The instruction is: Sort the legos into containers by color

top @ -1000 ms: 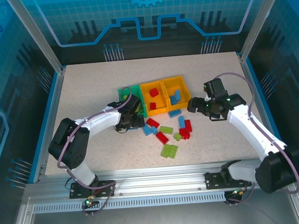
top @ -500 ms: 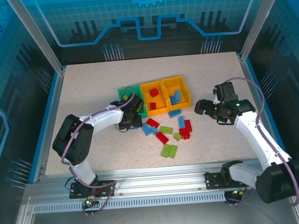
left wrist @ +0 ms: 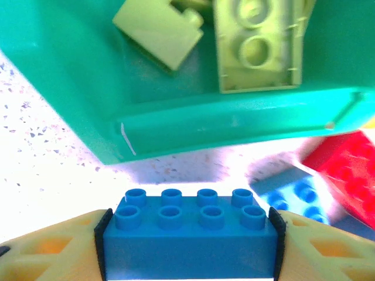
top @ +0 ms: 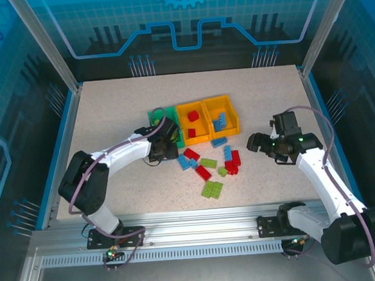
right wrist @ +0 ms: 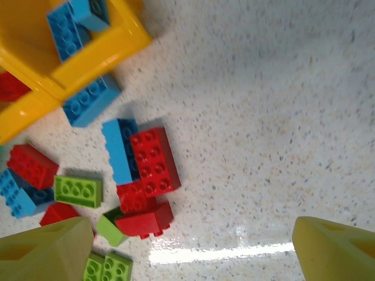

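Observation:
My left gripper holds the blue lego, whose color matches. Next it will lift outward past the green container [top: 154, 115], over the orange-yellow container with blue bricks, and release the lego there.
My left gripper [left wrist: 186, 237] is shut on a blue lego [left wrist: 187, 225], an eight-stud brick clamped end to end between the pads, just in front of the green container [left wrist: 76, 76]. Several lime legos [left wrist: 258, 47] lie inside that bin. From above, the left gripper [top: 165, 149] sits at the green container's [top: 154, 115] near corner. Two orange-yellow containers [top: 205, 105] stand beside it, one with red bricks [top: 193, 116], the other with blue ones [top: 221, 120]. My right gripper [top: 257, 142] hangs open and empty to the right of the loose pile [top: 209, 168].
Loose red [right wrist: 153, 161], blue [right wrist: 117, 149] and lime [right wrist: 78, 191] bricks lie scattered below the bins. One blue brick [right wrist: 91, 99] rests against the yellow bin's [right wrist: 99, 52] wall. Bare speckled tabletop [right wrist: 281, 117] stretches to the right of the pile.
My left gripper has closed on the blue brick beside the green bin. The right arm has drawn back to the right, away from the bins, staying open.

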